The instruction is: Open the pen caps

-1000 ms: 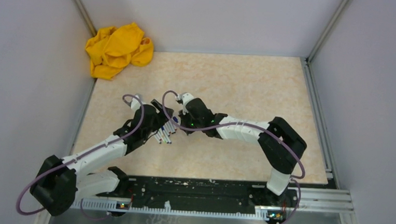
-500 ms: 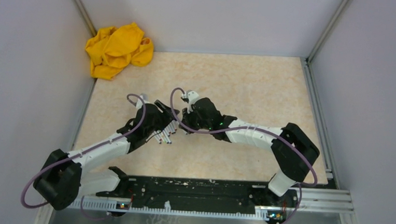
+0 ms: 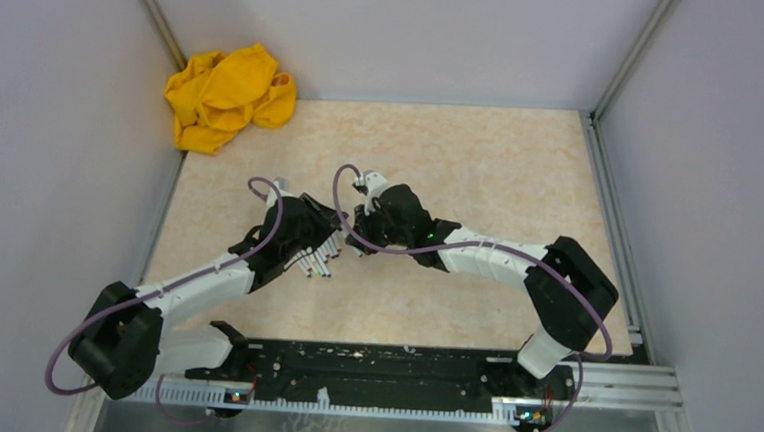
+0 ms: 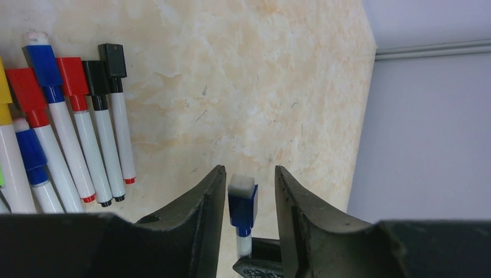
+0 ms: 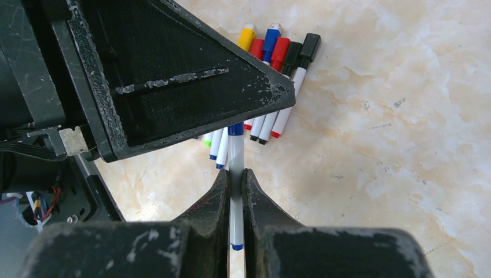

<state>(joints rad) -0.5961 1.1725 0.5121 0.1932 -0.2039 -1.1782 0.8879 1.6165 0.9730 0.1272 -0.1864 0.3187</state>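
Observation:
Since bare tabletop lies clear of the markers, I will move my right gripper outward and to the right in the top view, lower it and release the body of the blue marker.
My right gripper point(image 5: 235, 174) is shut on the white barrel of a blue marker point(image 5: 235, 156) and holds it above the table. Its blue cap point(image 4: 242, 202), topped with a white eraser, stands between the fingers of my left gripper point(image 4: 249, 174). Those jaws are open, with a gap on the cap's right side. In the top view the two grippers meet nose to nose, left point(image 3: 325, 235) and right point(image 3: 359, 227). Several capped markers point(image 4: 69, 116) in red, blue, black and yellow lie side by side on the table; they also show in the right wrist view point(image 5: 272, 69).
A crumpled yellow cloth point(image 3: 227, 96) lies at the table's far left corner. The row of markers point(image 3: 317, 262) lies just below the left gripper. Grey walls and metal rails point(image 3: 608, 220) border the beige table.
The right arm has swung a little right and away, carrying the marker. The left gripper has moved right so that its jaws now stand around the blue cap.

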